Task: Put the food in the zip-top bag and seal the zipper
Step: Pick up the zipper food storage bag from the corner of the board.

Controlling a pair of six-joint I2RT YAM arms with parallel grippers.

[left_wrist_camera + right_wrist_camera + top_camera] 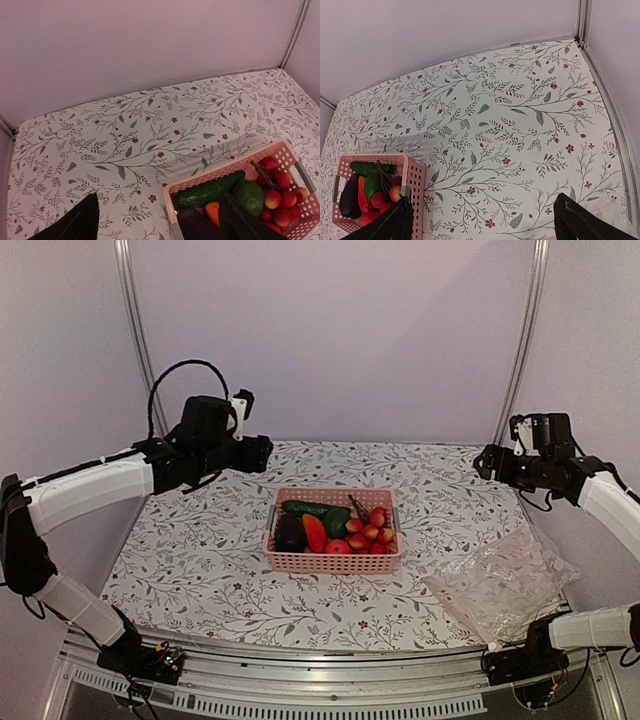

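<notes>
My right gripper moves back and down, toward the left in the top view, onto the bag's opening edge facing the basket next, because the bag lies collapsed.
The food lies in a pink basket (300,562) at the table's middle: a green cucumber (305,508), a green pepper (336,521), a dark eggplant (290,533), a red-orange piece (315,533) and a cluster of small red fruits (368,530). The clear zip-top bag (505,585) lies crumpled at the near right; I cannot make out its zipper. My left gripper (262,452) hangs open and empty above the table, left of and behind the basket. My right gripper (485,462) hangs open and empty at the far right, behind the bag. The left wrist view shows the cucumber (207,191) and the pepper (248,196).
A floral cloth (200,550) covers the table. Walls and metal posts (525,340) close in the back and sides. The basket also shows at the lower left of the right wrist view (415,175).
</notes>
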